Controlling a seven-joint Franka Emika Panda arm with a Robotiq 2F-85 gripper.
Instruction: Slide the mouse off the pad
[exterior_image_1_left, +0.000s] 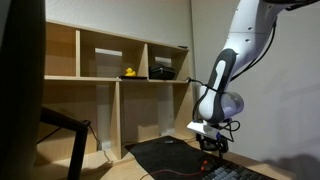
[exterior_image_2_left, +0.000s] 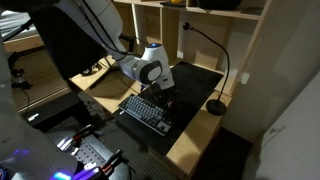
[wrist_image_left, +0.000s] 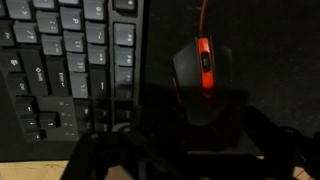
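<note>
Next, my gripper will lower its open fingers until they straddle the mouse's near end and close them there, since the mouse lies below it on the pad.
A black mouse with a glowing orange strip lies on the black pad, just right of the keyboard. In the wrist view my gripper is above the mouse's near end, open, with a dark finger on each side, not touching the mouse. In both exterior views the gripper hangs just above the pad. The mouse's orange strip shows under the gripper in the first exterior view.
A dark keyboard lies next to the mouse on the pad. A black gooseneck lamp stands at the pad's edge. Wooden shelves behind hold a yellow duck.
</note>
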